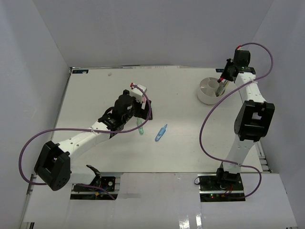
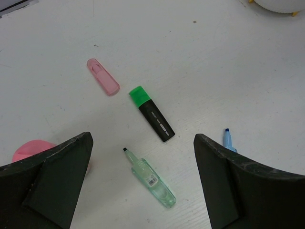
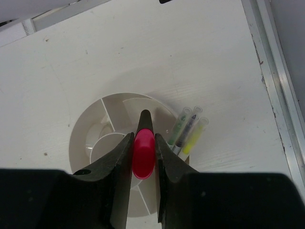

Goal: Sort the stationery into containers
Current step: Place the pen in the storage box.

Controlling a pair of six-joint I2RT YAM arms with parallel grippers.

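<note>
The green-capped highlighter lies at an angle, below the left gripper and to its right in the top view. The left gripper will move over, turn to match and go down onto the highlighter's body [image 2: 153,116].
My right gripper [image 3: 143,138] is shut on a black highlighter with a pink cap [image 3: 143,155], held upright over the round white tub [image 3: 78,138] with inner dividers. Three capped pens [image 3: 189,129] stand in a compartment on its right side. In the top view the tub [image 1: 202,95] sits at the back right under the right gripper [image 1: 221,85]. My left gripper [image 2: 143,141] hangs open above the table. Below it lie a green translucent pen [image 2: 151,179], a black highlighter with a green cap [image 2: 152,114], a loose pink cap [image 2: 103,76] and a blue pen [image 2: 228,140].
A round pink item [image 2: 28,149] shows partly behind the left finger. The green pen [image 1: 140,129] and blue pen [image 1: 161,132] lie mid-table in the top view. A metal rail [image 3: 274,81] runs along the table's right edge, near the tub.
</note>
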